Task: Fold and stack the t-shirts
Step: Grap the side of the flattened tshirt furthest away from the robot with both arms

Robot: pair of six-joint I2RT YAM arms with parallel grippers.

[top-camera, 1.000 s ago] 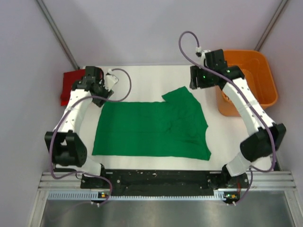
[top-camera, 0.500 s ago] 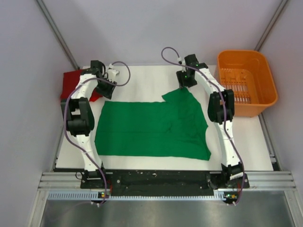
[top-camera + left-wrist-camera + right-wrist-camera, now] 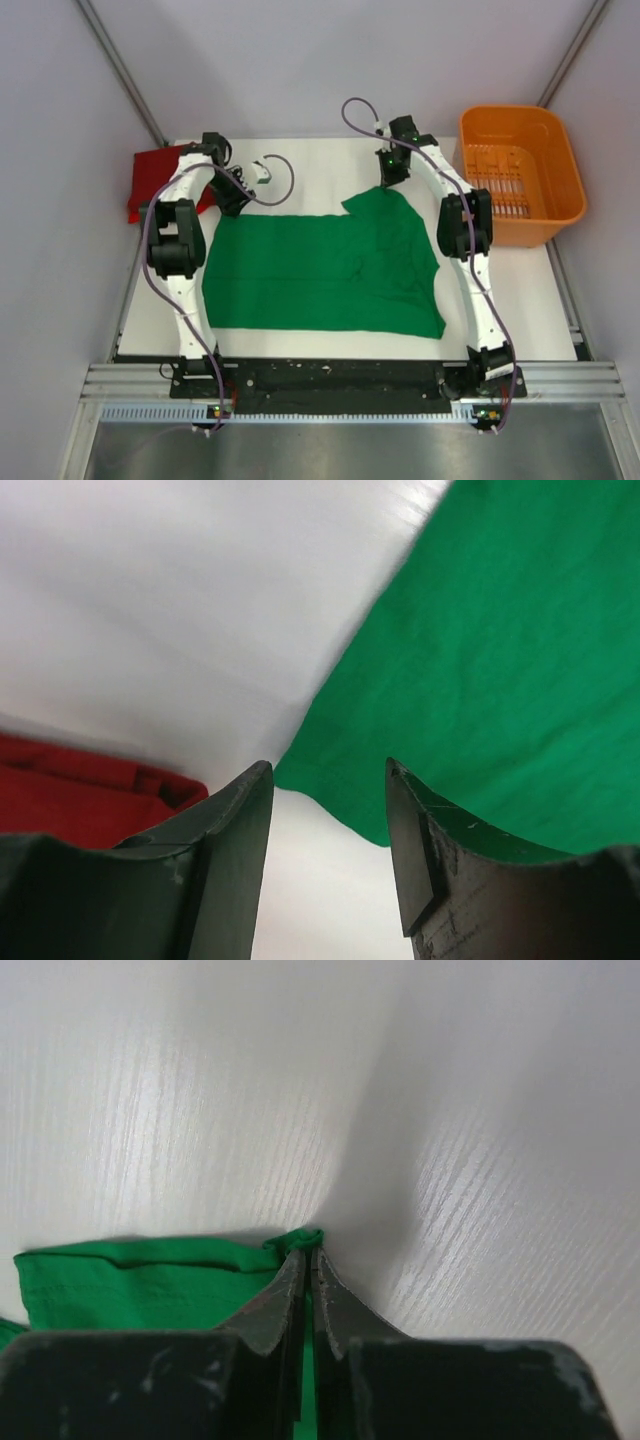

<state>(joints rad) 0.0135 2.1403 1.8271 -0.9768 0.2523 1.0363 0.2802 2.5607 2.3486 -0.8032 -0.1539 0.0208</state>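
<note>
My left gripper needs to move down with a turn onto the green t-shirt's corner near the dark red t-shirt, because that corner is beside one open finger of that gripper.
A bright green t-shirt lies spread flat on the white table. My right gripper is shut on a bunched tip of its far sleeve, down at the table surface; green cloth trails to the left of the jaws. My left gripper stands open at the shirt's far left corner, which lies just beyond the fingertips with bare table between the jaws. The dark red t-shirt lies at the table's far left edge, partly behind the left arm.
An orange plastic basket stands at the far right, beside the right arm's elbow. Grey walls close in both sides and the back. The arms' mounting rail runs along the near edge.
Both arms have stretched out to the far side of the green shirt. The right jaws have closed on the sleeve tip. The left gripper has shifted right toward the shirt's corner.
</note>
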